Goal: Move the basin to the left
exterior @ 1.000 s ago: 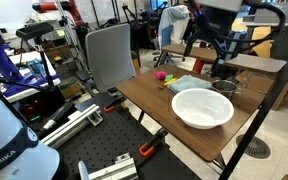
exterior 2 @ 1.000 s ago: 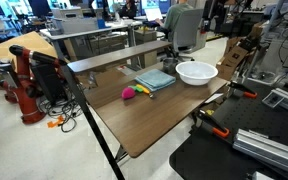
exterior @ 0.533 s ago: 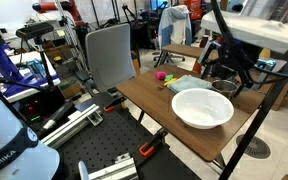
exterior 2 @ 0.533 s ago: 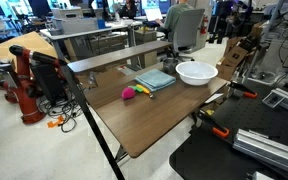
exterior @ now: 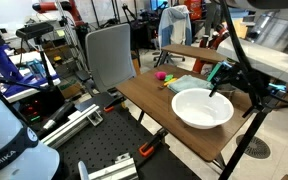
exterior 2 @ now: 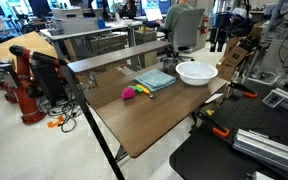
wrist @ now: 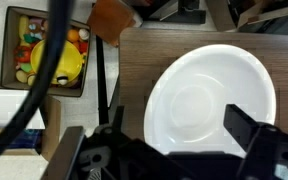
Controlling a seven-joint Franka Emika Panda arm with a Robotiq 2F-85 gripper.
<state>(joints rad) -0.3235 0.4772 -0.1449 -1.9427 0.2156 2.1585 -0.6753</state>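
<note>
My gripper has the basin's rim below and between its spread fingers, so I need to lower it astride the basin's rim nearest the bin of toys and close.
The basin [exterior: 202, 107] is a wide, shallow white bowl on the wooden table [exterior: 149, 100], near its end; it also shows in an exterior view [exterior 2: 196, 72]. My gripper [exterior: 222, 78] hangs open and empty in the air just above the basin's far rim, and appears above the basin in an exterior view [exterior 2: 220, 38]. In the wrist view the basin [wrist: 209, 100] lies directly below, between and beyond the two spread fingers of the gripper [wrist: 179, 130]. The fingers do not touch it.
A silver metal pot [exterior: 224, 87] stands behind the basin. A blue-green cloth [exterior 2: 156, 80] and a pink toy [exterior 2: 130, 93] lie further along the table. A grey chair [exterior: 109, 55] stands beside it. A bin of toys [wrist: 49, 55] sits below the table edge.
The arm has come down from higher up, so the gripper now hangs over the basin. The basin has not moved.
</note>
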